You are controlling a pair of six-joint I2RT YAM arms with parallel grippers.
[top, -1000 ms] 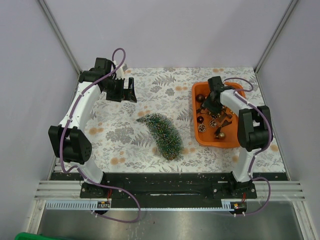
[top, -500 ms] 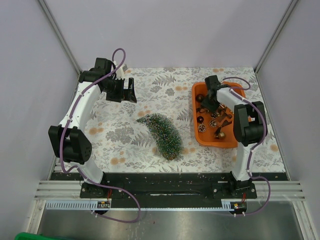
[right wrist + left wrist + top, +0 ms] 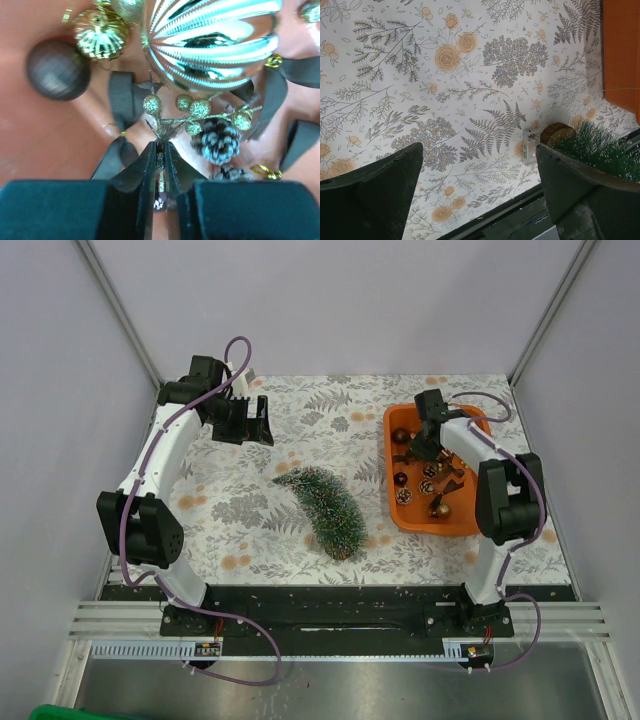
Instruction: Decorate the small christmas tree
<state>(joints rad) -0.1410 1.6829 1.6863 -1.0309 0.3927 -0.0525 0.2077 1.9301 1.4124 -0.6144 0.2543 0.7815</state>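
Note:
The right gripper lifts the sprig over the tray's side next, then left in the top view to the undecorated tree's middle point(image 3: 333, 510), and releases it there.
The small christmas tree point(image 3: 326, 507) lies on its side in the middle of the floral table; part of it and its round base point(image 3: 557, 133) show in the left wrist view. The orange tray point(image 3: 476, 517) at the right holds several ornaments. My right gripper point(image 3: 420, 448) is down in the tray, shut on the stem of a gold glitter berry sprig point(image 3: 192, 107). A frosted pinecone point(image 3: 216, 141) and a large silver ribbed bauble point(image 3: 210, 40) lie beside the sprig. My left gripper point(image 3: 254, 427) is open and empty above the table's back left.
A dark ball point(image 3: 58, 69), a small gold ornament point(image 3: 100, 34) and brown ribbon bows point(image 3: 124, 95) lie in the tray near the sprig. A small clear clip point(image 3: 529, 145) lies by the tree's base. The tray's edge point(image 3: 620, 55) shows in the left wrist view.
My right arm shifted slightly within the tray. The left arm and the tree have not moved.

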